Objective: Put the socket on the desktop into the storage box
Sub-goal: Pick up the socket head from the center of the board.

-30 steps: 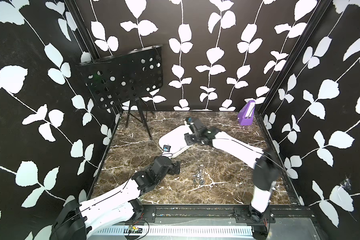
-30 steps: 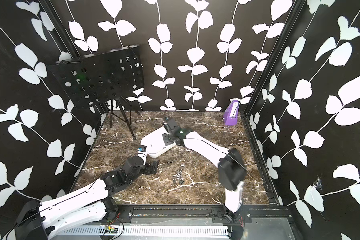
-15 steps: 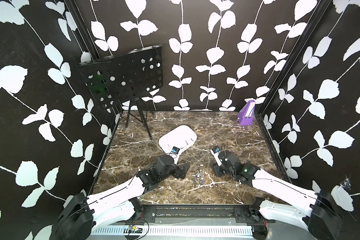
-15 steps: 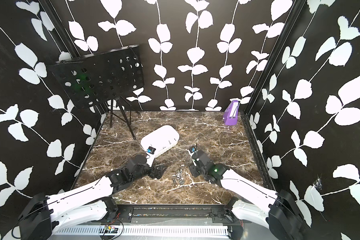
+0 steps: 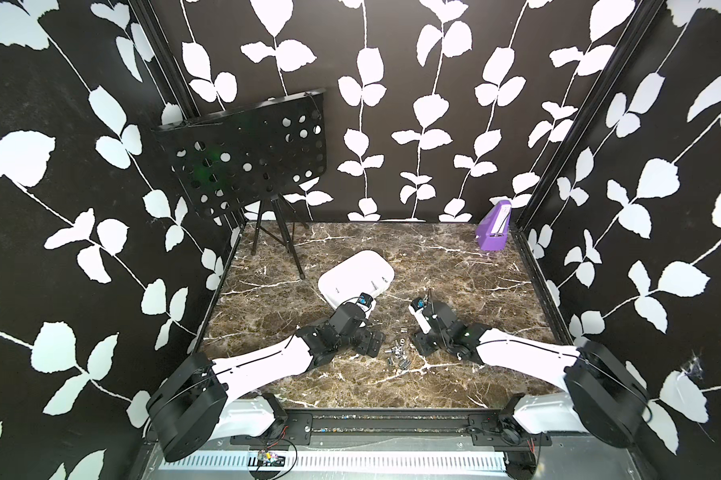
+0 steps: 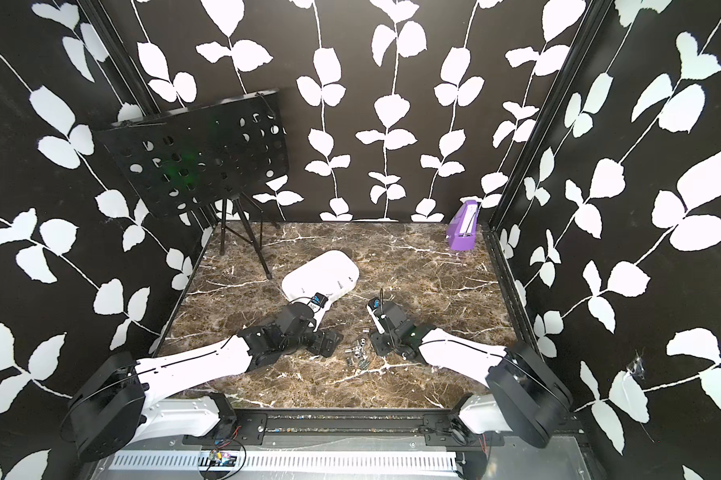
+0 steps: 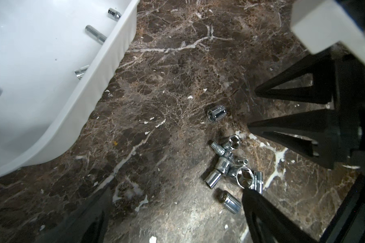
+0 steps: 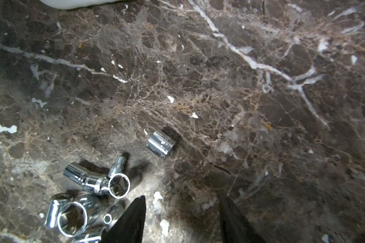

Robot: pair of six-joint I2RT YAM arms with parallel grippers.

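The right gripper moves outward and down over the lone socket beyond the pile next, since the socket lies clear of the others with bare marble around it.
Several chrome sockets (image 5: 396, 359) lie in a loose pile (image 7: 230, 166) on the marble desktop (image 5: 454, 266), midway between my two grippers. One socket (image 8: 161, 144) lies a little apart from the pile. The white storage box (image 5: 356, 276) sits just behind, with a few sockets (image 7: 95, 36) inside along its rim (image 7: 105, 69). My left gripper (image 7: 175, 195) is open, low over the desktop, one fingertip right beside the largest socket (image 7: 244, 176). My right gripper (image 8: 182, 197) is open over bare marble, the pile (image 8: 89, 189) just outside one finger.
A small purple box (image 5: 493, 230) stands in the far right corner. A black perforated stand (image 5: 246, 162) on a tripod occupies the far left, one leg (image 5: 292, 253) reaching close to the storage box. A black frame edge (image 5: 392, 415) bounds the desktop's front.
My right arm has swung back from over the storage box and come down beside the socket pile. My left gripper has shifted slightly toward the pile.
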